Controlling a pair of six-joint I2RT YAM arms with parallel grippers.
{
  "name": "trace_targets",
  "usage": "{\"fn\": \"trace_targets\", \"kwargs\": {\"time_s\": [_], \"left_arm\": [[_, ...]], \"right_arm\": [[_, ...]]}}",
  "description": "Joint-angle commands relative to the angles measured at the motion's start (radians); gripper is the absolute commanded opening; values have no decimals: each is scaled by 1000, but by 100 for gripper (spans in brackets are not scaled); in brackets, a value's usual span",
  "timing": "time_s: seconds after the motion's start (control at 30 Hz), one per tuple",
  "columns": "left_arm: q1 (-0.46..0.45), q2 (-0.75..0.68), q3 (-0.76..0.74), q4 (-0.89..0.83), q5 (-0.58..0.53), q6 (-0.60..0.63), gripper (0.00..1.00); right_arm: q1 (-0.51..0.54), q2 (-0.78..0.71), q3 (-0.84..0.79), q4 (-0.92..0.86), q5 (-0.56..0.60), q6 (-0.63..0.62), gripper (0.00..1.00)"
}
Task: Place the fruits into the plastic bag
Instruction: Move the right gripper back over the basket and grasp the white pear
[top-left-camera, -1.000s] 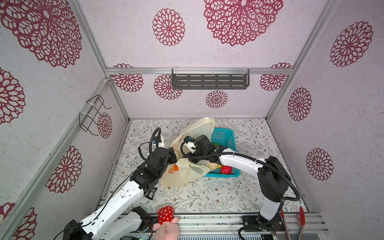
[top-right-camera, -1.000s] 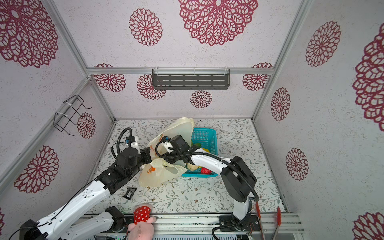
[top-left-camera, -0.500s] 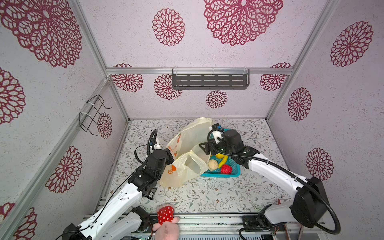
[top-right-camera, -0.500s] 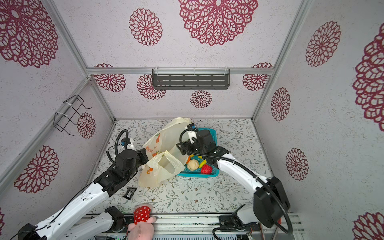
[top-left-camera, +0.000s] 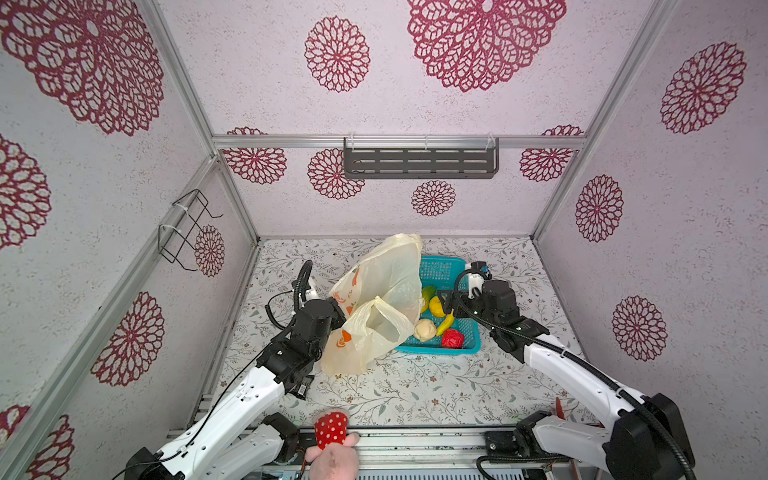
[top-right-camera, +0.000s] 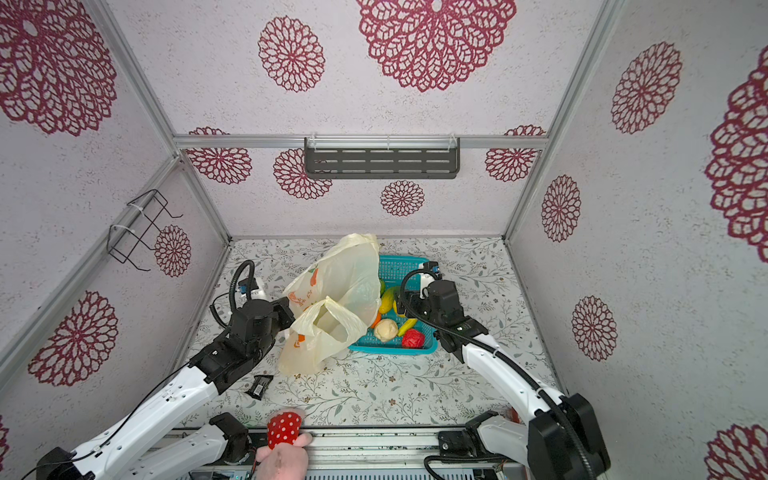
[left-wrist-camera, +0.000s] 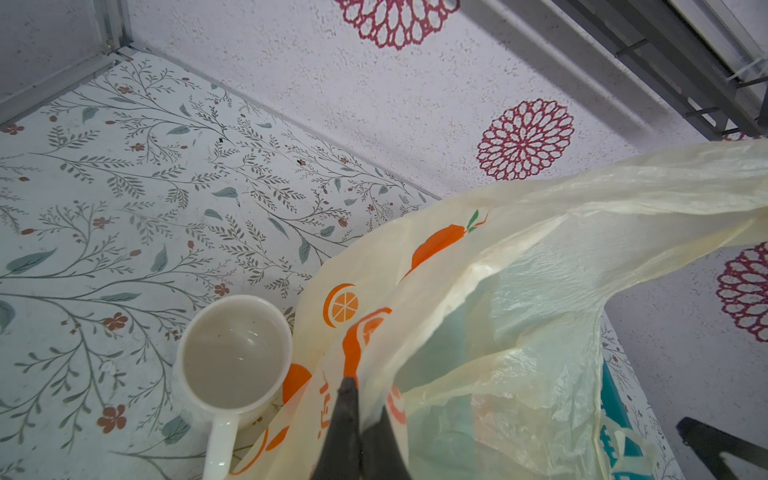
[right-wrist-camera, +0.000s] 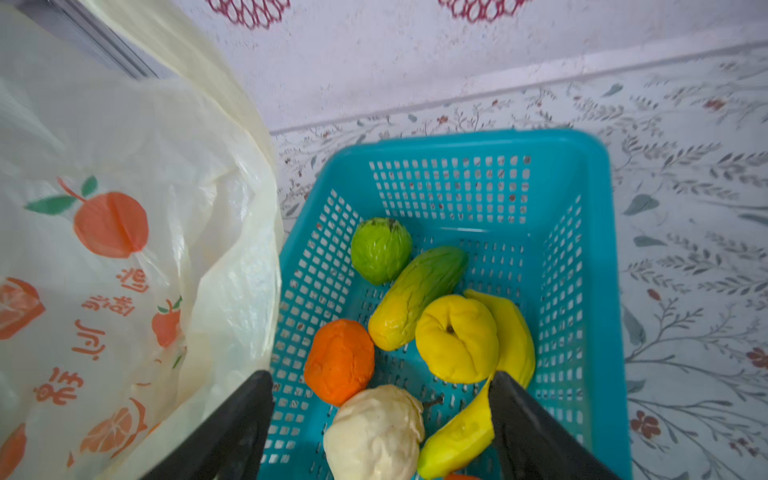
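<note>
I should move my right gripper down, back and toward the bag, with its fingers on both sides of the cream fruit (top-left-camera: 424, 329) (right-wrist-camera: 375, 436), because the fruit is below them, closer to the bag and my base.
The pale-yellow plastic bag (top-left-camera: 386, 286) with orange prints stands opened left of the basket in both top views. My left gripper (left-wrist-camera: 362, 398) is shut on the bag's edge (left-wrist-camera: 419, 332). My right gripper (right-wrist-camera: 380, 376) hangs open over the fruits in the basket, with nothing between its fingers. Below it lie an orange (right-wrist-camera: 338, 361), a yellow round one (right-wrist-camera: 455, 338), a banana (right-wrist-camera: 457, 436), a green round one (right-wrist-camera: 380, 249), a long green-yellow one (right-wrist-camera: 415, 291) and a cream one (right-wrist-camera: 374, 432). A red bumpy one (top-left-camera: 452, 338) lies at the basket's front.
The teal perforated basket (top-left-camera: 440, 270) sits right of the bag. A white cup (left-wrist-camera: 235, 353) stands behind the bag on the left. A small black object (top-right-camera: 259, 386) lies near the left arm. A red dotted plush toy (top-left-camera: 331, 428) sits at the front edge.
My right gripper has drawn back from the bag's mouth to the right and now hangs over the basket. The bag has become narrower. The left gripper keeps its hold.
</note>
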Motion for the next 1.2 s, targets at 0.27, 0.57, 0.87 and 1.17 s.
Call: {"fn": "trace_targets", "kwargs": {"time_s": [0.27, 0.57, 0.87, 1.17], "left_arm": [[9, 14, -6, 12, -12, -30, 0], [9, 17, -2, 13, -6, -27, 0], [10, 33, 12, 16, -2, -14, 0], [9, 34, 6, 15, -8, -19, 0]], "right_arm": [[142, 255, 79, -163, -40, -4, 84], [159, 358, 158, -244, -9, -43, 87], [174, 417, 184, -264, -8, -41, 86], [177, 418, 174, -250, 10, -26, 58]]}}
